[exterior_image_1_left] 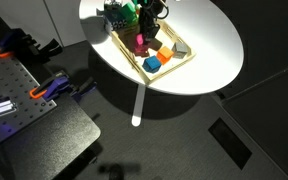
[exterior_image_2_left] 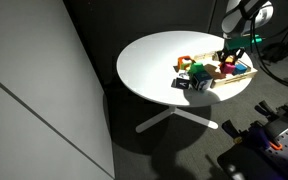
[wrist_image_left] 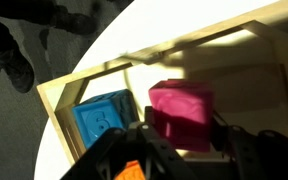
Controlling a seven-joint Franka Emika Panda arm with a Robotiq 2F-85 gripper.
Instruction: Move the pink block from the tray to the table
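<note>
My gripper rises out of the tray (exterior_image_1_left: 179, 62) next and carries the pink block over the crowded toys to release it there, since bare tabletop shows beyond them.
The pink block (wrist_image_left: 181, 110) sits between my gripper's (wrist_image_left: 180, 125) two dark fingers, which press on its left and right sides. It is over the inside of the light wooden tray (wrist_image_left: 54, 100). In both exterior views the gripper (exterior_image_1_left: 147, 28) (exterior_image_2_left: 232, 52) points down into the tray (exterior_image_1_left: 179, 62) (exterior_image_2_left: 242, 78) with the pink block (exterior_image_1_left: 141, 43) at its tips. The tray lies on the round white table (exterior_image_1_left: 209, 45) (exterior_image_2_left: 149, 65). I cannot tell whether the block is lifted off the tray floor.
A blue block (wrist_image_left: 102, 118) (exterior_image_1_left: 152, 65) and an orange block (wrist_image_left: 134, 170) (exterior_image_1_left: 165, 55) lie in the tray beside the pink one. Green and other coloured toys (exterior_image_1_left: 119, 14) (exterior_image_2_left: 194, 72) crowd one end of the tray. Dark floor surrounds the table.
</note>
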